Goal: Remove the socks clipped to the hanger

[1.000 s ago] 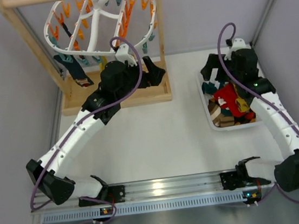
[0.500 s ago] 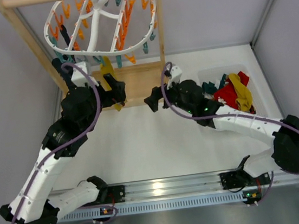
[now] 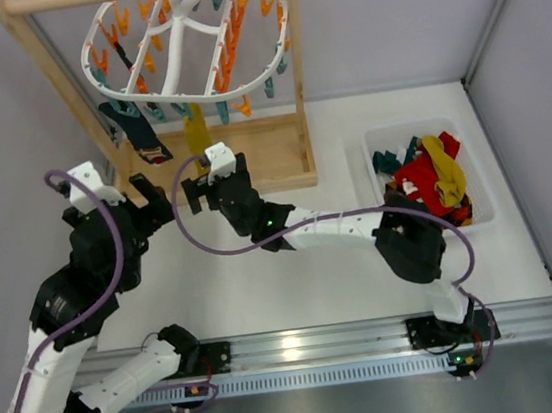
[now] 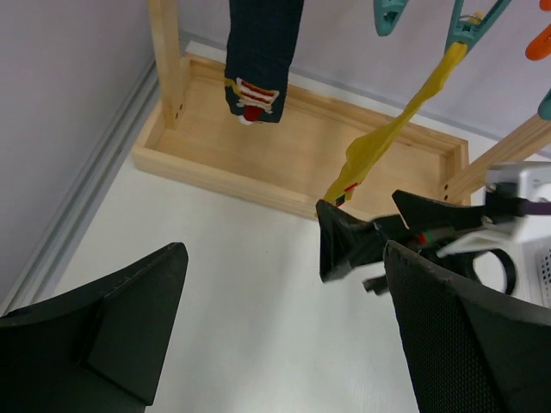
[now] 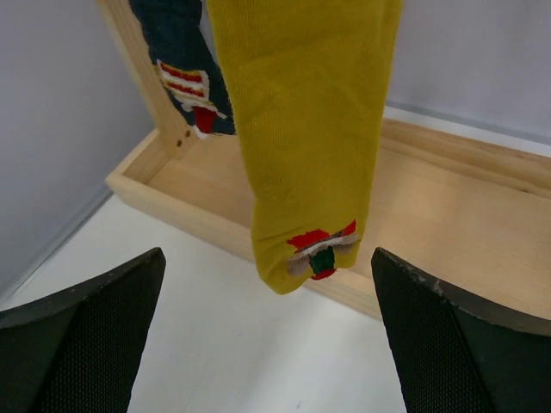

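Observation:
The yellow sock's lower end (image 3: 200, 160) (image 5: 312, 254) hangs free just outward of my wide-open fingers, so my right gripper moves outward around it and closes next.
The white hanger (image 3: 185, 36) hangs from the wooden frame with orange and teal clips. A navy sock (image 3: 136, 133) and a mustard yellow sock (image 3: 196, 131) hang clipped to it. My right gripper (image 3: 215, 186) is open just in front of the yellow sock's lower end (image 5: 301, 129), its jaws wide on either side and not touching; its midpoint shows in the right wrist view (image 5: 267, 335). The navy sock (image 5: 185, 69) hangs behind to the left. My left gripper (image 3: 146, 214) is open and empty (image 4: 284, 335), facing the navy sock (image 4: 263, 52) and the yellow sock (image 4: 387, 146).
The wooden frame's tray base (image 3: 259, 153) lies under the socks, and its uprights stand at both ends. A white bin (image 3: 380, 189) at the right holds red, yellow and dark socks. The grey wall runs close on the left. The right gripper (image 4: 370, 237) shows in the left wrist view.
My right arm swung left from beside the bin to the yellow sock. My left arm drew back left and toward the near side, away from the frame.

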Tool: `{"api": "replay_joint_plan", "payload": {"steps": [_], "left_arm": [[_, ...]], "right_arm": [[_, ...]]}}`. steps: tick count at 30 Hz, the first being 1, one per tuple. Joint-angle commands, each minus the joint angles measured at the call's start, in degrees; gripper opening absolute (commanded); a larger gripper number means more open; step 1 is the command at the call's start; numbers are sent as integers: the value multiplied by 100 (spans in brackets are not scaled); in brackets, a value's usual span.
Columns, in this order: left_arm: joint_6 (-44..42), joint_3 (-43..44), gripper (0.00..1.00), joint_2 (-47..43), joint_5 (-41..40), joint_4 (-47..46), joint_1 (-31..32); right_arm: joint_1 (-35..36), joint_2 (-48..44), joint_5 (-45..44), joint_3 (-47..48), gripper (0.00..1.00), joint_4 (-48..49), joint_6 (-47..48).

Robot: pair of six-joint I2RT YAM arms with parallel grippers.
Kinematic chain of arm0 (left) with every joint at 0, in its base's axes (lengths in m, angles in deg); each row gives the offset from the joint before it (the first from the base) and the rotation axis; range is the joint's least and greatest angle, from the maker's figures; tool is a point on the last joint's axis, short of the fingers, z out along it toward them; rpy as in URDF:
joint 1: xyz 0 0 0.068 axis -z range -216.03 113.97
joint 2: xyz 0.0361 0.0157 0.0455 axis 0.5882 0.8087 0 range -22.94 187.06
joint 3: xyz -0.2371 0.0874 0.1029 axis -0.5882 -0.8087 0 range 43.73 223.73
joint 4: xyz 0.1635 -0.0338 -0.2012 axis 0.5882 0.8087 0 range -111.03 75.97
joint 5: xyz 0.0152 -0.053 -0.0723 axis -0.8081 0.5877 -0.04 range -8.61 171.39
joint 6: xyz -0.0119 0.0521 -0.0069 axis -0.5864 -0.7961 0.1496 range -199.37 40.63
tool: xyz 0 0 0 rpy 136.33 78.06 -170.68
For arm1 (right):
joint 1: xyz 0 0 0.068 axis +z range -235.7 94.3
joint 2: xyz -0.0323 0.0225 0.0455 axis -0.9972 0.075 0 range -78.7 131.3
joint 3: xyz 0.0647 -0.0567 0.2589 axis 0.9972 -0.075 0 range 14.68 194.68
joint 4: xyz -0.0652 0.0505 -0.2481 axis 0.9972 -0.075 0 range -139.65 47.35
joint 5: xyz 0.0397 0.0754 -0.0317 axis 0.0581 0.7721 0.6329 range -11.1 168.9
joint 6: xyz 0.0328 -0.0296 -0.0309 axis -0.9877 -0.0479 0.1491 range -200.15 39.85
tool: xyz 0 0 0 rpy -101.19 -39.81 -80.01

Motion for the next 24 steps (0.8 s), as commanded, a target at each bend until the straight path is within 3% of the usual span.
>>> {"api": "replay_joint_plan", "payload": {"steps": [1, 6, 8, 11, 14, 15, 16, 24], "left_arm": [[-26, 206, 99, -267, -218, 440, -11], [-175, -102, 99, -434, -33, 440, -11], [-175, -198, 99, -460, 98, 431, -11], [-184, -286, 99, -487, 178, 423, -11], [-184, -339, 99, -522, 152, 405, -11], [-149, -340, 99, -531, 143, 405, -11], [-132, -331, 99, -531, 152, 396, -11], [299, 398, 99, 47, 617, 309, -11]], "right_arm": [[53, 682, -1018, 857, 100, 180, 354], [-34, 1695, -1686, 2035, 99, 224, 1163], [-105, 1845, -1687, 2046, 100, 381, 1076], [-237, 1758, -1372, 1809, 90, 636, 1005], [-281, 1539, -1204, 1361, 56, 996, 1145], [-272, 1468, -1125, 1212, 33, 1319, 1241], [-272, 1329, -1142, 1054, 24, 1497, 1286], [-211, 441, -931, -485, 0, 2324, 1471]]}}
